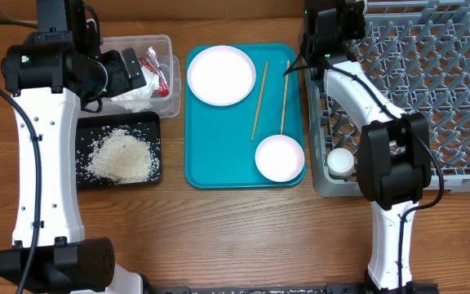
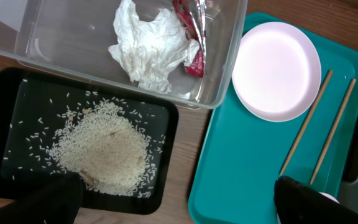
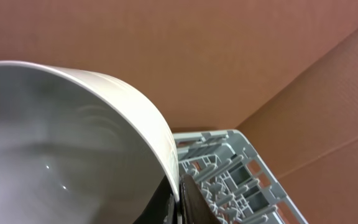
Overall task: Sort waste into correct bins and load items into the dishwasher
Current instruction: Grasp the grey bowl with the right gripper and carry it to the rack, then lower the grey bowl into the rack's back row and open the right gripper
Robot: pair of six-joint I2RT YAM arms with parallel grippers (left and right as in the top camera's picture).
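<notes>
The far corner of the dish rack beside the teal tray lies below the robot's right gripper, so the gripper will next lower the white bowl into that corner and let go of the bowl's rim.
My left gripper (image 2: 179, 202) is open and empty, held high over the black tray (image 2: 5, 112) and the clear tub (image 2: 229, 56); overhead it hangs above the tub (image 1: 133, 69). The tub holds crumpled tissue (image 2: 148, 50) and a red-and-white wrapper (image 2: 191, 31). Rice (image 2: 104, 149) lies in the black tray. My right gripper (image 3: 180, 202) is shut on the rim of a white bowl (image 3: 73, 137) over the grey dish rack (image 3: 241, 180), at its far left corner (image 1: 333, 33). A plate (image 1: 221, 75), a second bowl (image 1: 280, 158) and two chopsticks (image 1: 259, 100) lie on the teal tray (image 1: 219, 147).
A small white cup (image 1: 339, 162) stands in the rack's near left corner. The rack (image 1: 431, 98) fills the right side of the table. A cardboard wall stands behind the rack. Bare wooden table lies along the front.
</notes>
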